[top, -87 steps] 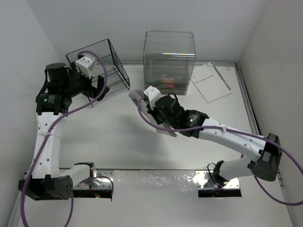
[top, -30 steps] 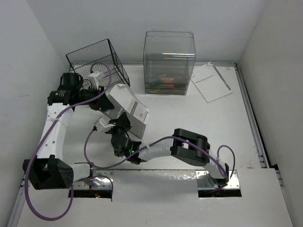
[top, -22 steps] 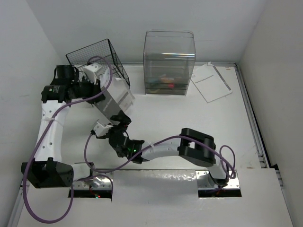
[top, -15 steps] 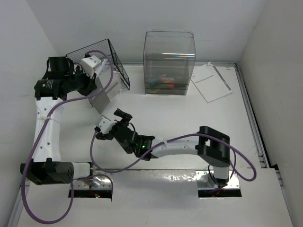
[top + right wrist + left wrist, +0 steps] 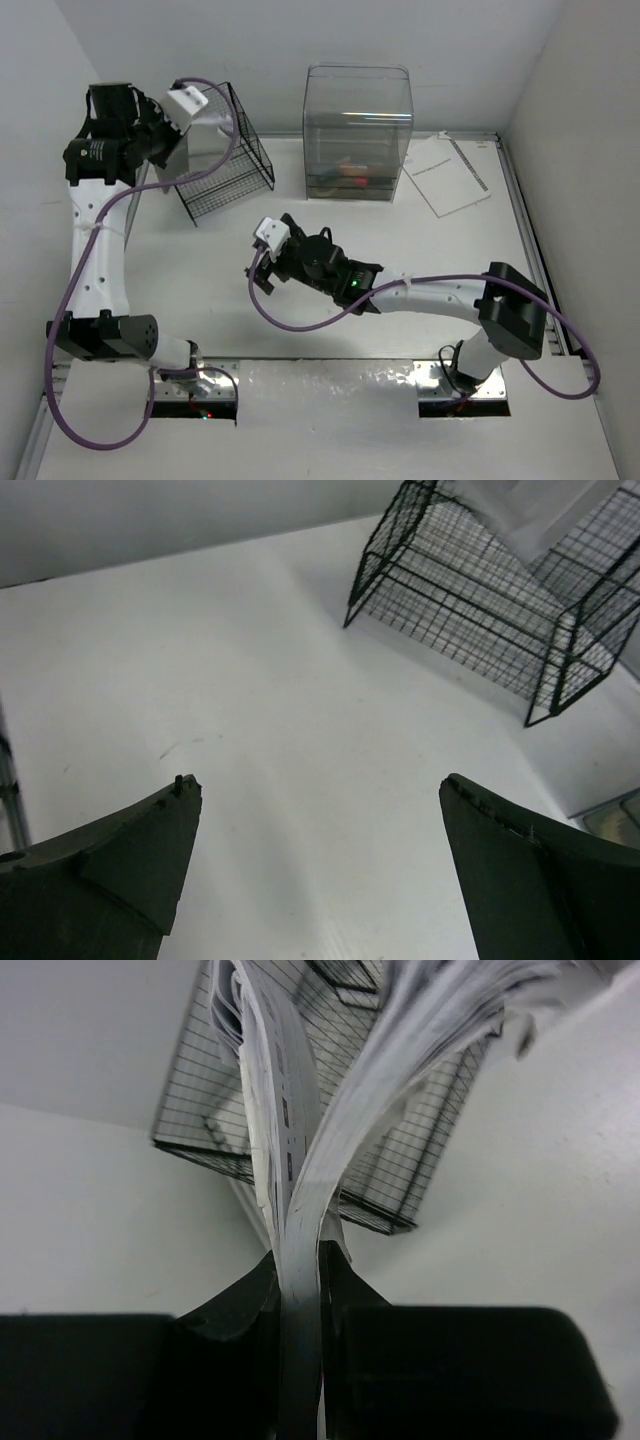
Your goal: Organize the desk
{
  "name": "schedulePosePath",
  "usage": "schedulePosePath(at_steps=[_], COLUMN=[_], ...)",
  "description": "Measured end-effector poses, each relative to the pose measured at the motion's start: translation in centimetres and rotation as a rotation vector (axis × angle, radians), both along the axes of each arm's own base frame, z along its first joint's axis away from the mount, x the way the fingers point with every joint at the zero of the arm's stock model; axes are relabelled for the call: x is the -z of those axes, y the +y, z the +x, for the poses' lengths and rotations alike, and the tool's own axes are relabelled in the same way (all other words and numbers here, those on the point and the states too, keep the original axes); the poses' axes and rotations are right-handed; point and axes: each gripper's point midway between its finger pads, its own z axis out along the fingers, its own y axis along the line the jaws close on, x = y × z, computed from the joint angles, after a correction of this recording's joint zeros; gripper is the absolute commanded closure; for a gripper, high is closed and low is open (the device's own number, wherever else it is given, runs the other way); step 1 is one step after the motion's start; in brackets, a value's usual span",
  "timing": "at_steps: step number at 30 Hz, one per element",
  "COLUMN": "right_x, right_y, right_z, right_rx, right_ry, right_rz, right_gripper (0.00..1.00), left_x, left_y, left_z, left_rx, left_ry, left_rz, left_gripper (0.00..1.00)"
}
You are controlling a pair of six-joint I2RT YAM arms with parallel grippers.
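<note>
The black wire basket's far section [image 5: 214, 112] is outward and below my left gripper. My left gripper will move outward next, then down into it to let go of the papers.
My left gripper [image 5: 170, 135] is raised at the back left, shut on a stack of white papers [image 5: 205, 138]. In the left wrist view the papers [image 5: 290, 1150] fan out from between the jaws [image 5: 298, 1265], over the open top of the black wire basket [image 5: 420, 1170]. That basket [image 5: 228, 155] stands at the desk's back left. Low over the middle of the white desk [image 5: 420, 250], my right gripper [image 5: 259, 272] is open with nothing between its fingers [image 5: 318, 785]. The basket [image 5: 480, 600] lies ahead of it.
A tall clear plastic bin [image 5: 357, 130] with small coloured items at its bottom stands at the back centre. A loose printed sheet [image 5: 447, 175] lies at the back right. The desk's raised rim [image 5: 525, 230] runs along the right side.
The right gripper opened, let go of the papers and pulled back toward the desk's middle. The left arm swung the papers up and back, from beside the basket to above it.
</note>
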Motion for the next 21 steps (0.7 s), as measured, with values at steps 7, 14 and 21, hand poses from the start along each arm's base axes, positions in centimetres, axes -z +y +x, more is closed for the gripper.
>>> schedulePosePath(at_steps=[7, 14, 21], right_x=[2.0, 3.1, 3.8], right_y=[-1.0, -2.4, -3.4], right_z=[-1.7, -1.9, -1.5], right_rx=[-0.045, -0.035, -0.013], right_ry=[0.033, 0.051, 0.056], right_rz=[-0.042, -0.065, -0.076], right_gripper=[0.01, 0.01, 0.01], left_x=[-5.5, -7.0, -5.1], left_y=[0.4, 0.7, 1.0], left_z=[4.5, 9.7, 13.3], left_rx=[0.001, 0.015, 0.021], left_ry=[-0.148, -0.222, -0.226], left_rz=[0.020, 0.038, 0.033], left_gripper=[1.00, 1.00, 1.00])
